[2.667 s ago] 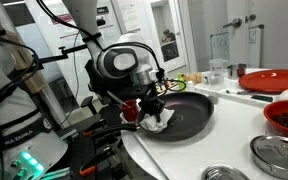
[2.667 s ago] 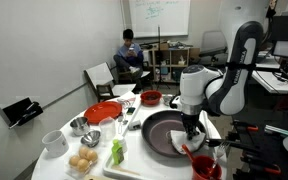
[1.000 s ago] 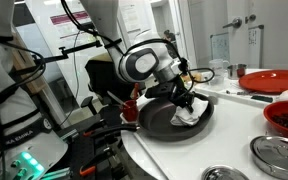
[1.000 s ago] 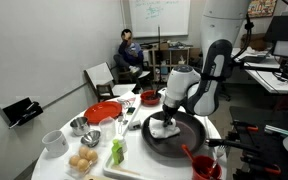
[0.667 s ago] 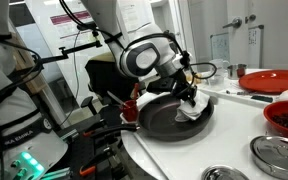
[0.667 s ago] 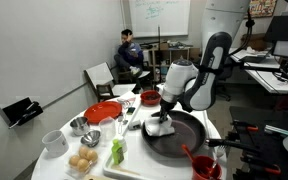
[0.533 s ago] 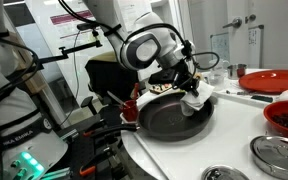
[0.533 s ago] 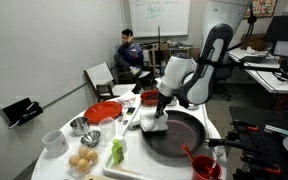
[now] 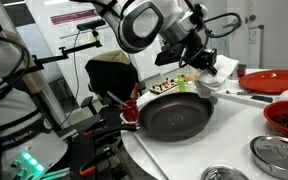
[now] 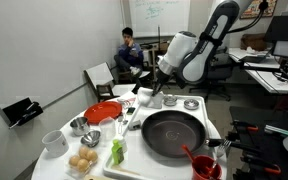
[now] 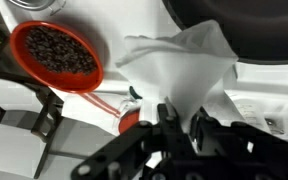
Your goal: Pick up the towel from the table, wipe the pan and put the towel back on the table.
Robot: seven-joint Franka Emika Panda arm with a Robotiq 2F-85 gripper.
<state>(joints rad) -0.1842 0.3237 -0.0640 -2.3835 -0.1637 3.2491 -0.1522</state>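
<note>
My gripper holds the white towel and should next move it back along the pan's side, then down onto the empty table between pan and round metal dishes [image 9: 225, 132] [image 11: 126, 17].
The black pan [image 9: 178, 116] sits empty near the table's edge; it also shows in the other exterior view [image 10: 174, 133] and at the top right of the wrist view [image 11: 246, 14]. My gripper [image 9: 206, 57] is raised past the pan's far rim and shut on the white towel [image 9: 225, 66]. In an exterior view the gripper [image 10: 156, 90] holds the towel [image 10: 147, 99] in the air beside the pan. In the wrist view the towel [image 11: 179, 62] hangs from between the gripper's [image 11: 176, 118] fingers, above the white table.
A red bowl of dark beans [image 11: 56, 56] lies to the towel's side. A red plate [image 10: 103, 112], metal bowls [image 10: 77, 125], a white cup [image 10: 53, 141], eggs [image 10: 83, 160] and a red mug [image 10: 202, 166] stand around the pan. A person sits behind [image 10: 130, 52].
The gripper has lifted the towel out of the pan and carried it up and past the pan's far rim. The pan now lies bare.
</note>
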